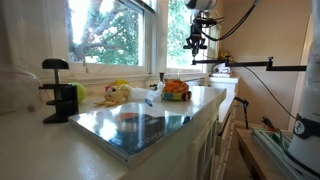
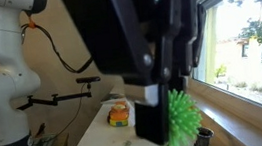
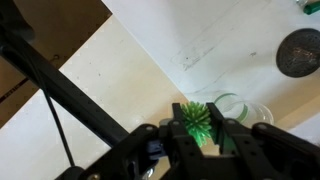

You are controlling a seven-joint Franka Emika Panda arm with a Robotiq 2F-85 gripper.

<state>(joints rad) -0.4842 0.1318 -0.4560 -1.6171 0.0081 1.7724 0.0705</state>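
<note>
The ball [image 3: 197, 122] still overlaps only the edge of the cup, so I need to move my gripper down and to the right in the wrist view, over the glass cup [image 3: 244, 110], before I release.
In the wrist view my gripper [image 3: 196, 108] is shut on a green spiky ball [image 3: 197, 122], with the two black fingers pressing its sides. Just beyond the ball, a clear glass cup with a green rim [image 3: 236, 106] stands on the white surface below. In an exterior view the gripper [image 2: 168, 91] fills the foreground, and the green spiky ball [image 2: 184, 117] shows between its fingers. In an exterior view the gripper [image 1: 196, 42] hangs high above the far end of the counter, by the window.
A round dark candlestick base [image 3: 298, 52] lies at the right of the wrist view. On the counter [image 1: 60, 150] are a black clamp [image 1: 58, 90], a yellow toy [image 1: 118, 93], an orange toy car [image 1: 176, 89] and a glossy book [image 1: 140, 128]. A black boom arm [image 1: 250, 66] reaches across.
</note>
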